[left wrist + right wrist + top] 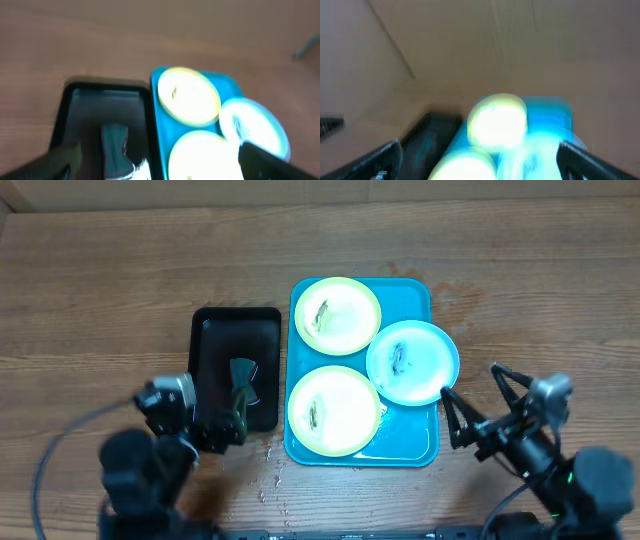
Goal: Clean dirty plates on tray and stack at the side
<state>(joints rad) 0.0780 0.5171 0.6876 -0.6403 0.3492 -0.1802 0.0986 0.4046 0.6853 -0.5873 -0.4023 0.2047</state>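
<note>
My right gripper will next go left in the overhead view and down onto the near yellow-green plate's rim [380, 415], since bare tray leaves room by the light blue plate [412, 362].
The turquoise tray [412, 442] lies at mid-table and holds all three plates. One yellow-green plate [337, 315] is at the far left of the tray, and a second [333, 409] is at the near left. The light blue plate [412, 362] overhangs the right rim. All three carry dark smears. My left gripper [222, 430] is open at the near end of the black tray. My right gripper [471, 382] is open and empty just right of the turquoise tray. Both wrist views are blurred. They show the plates [189, 96] [498, 120] and the tray [160, 125] [555, 115] between the open fingers [159, 150] [480, 146].
A smaller black tray [205, 350] lies left of the turquoise tray. A dark teal object [241, 373] lies in it and also shows in the left wrist view [115, 145]. Water drops spot the wood in front of the tray [272, 480] and at its far right [455, 300].
</note>
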